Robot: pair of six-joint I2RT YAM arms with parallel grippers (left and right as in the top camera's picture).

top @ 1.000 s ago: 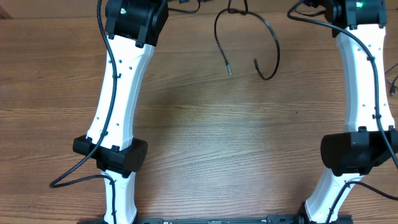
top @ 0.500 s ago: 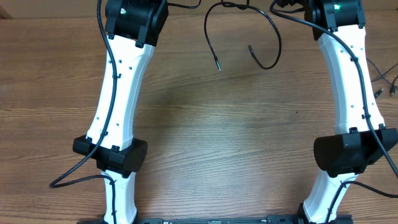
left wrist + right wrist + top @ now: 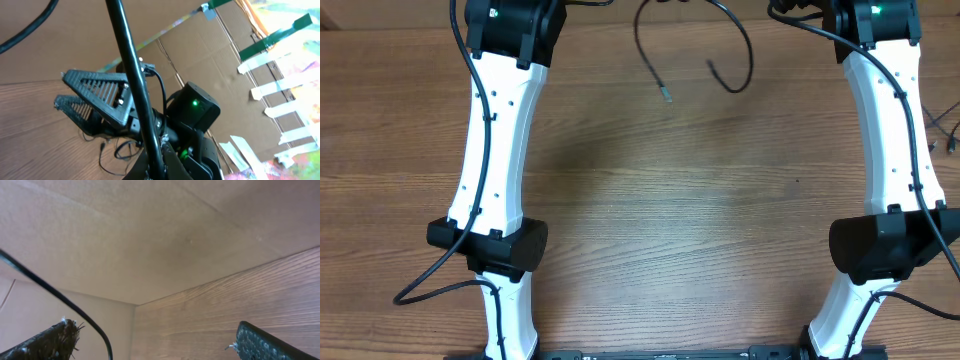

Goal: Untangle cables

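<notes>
The cables hang looped between the two grippers, so the robot's left gripper will next pull away from the right gripper, to the left in the overhead view, and free the black cable.
Thin black cables (image 3: 745, 55) hang in loops at the top middle of the overhead view. One end has a silver tip (image 3: 667, 97) and the other a black plug (image 3: 712, 66). Both grippers are beyond that view's top edge. In the left wrist view, my left gripper (image 3: 159, 167) is shut on a black cable (image 3: 131, 70) that runs up out of its jaws. My right gripper (image 3: 60, 89) shows there with its mesh fingers apart. In the right wrist view, my right gripper (image 3: 155, 347) stands wide open, with a thin cable (image 3: 60, 297) passing just inside its left finger (image 3: 47, 342), not gripped.
More thin cords (image 3: 117, 150) lie on the wood table (image 3: 670, 220) below the right gripper. A cardboard wall with green and white tape (image 3: 280, 65) stands behind. Loose wires (image 3: 945, 125) lie at the right table edge. The arm's own thick wire (image 3: 430, 290) loops at lower left.
My left arm has shifted left, and the hanging cable ends have moved left and toward the back. My right arm swung left, then back slightly right.
</notes>
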